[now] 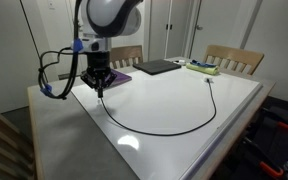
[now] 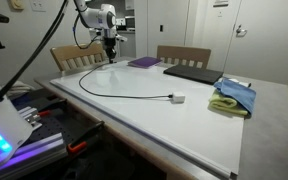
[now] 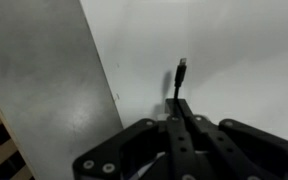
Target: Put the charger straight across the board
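Observation:
Grey tabletop lies to my gripper's left in the wrist view, so next my gripper needs to move there past the board's edge, straightening the looped cable, and release it.
The charger is a thin black cable that curves in a loop over the glossy white board to a small white plug block. In the other exterior view the cable ends at the plug block on the board. My gripper is near the board's corner, low over it, and shows there too. In the wrist view the fingers are shut on the cable's free end, whose tip sticks out beyond them over the board.
A dark laptop, a purple book and a blue and green cloth lie along the board's far side. Wooden chairs stand behind. Grey tabletop borders the board beside my gripper.

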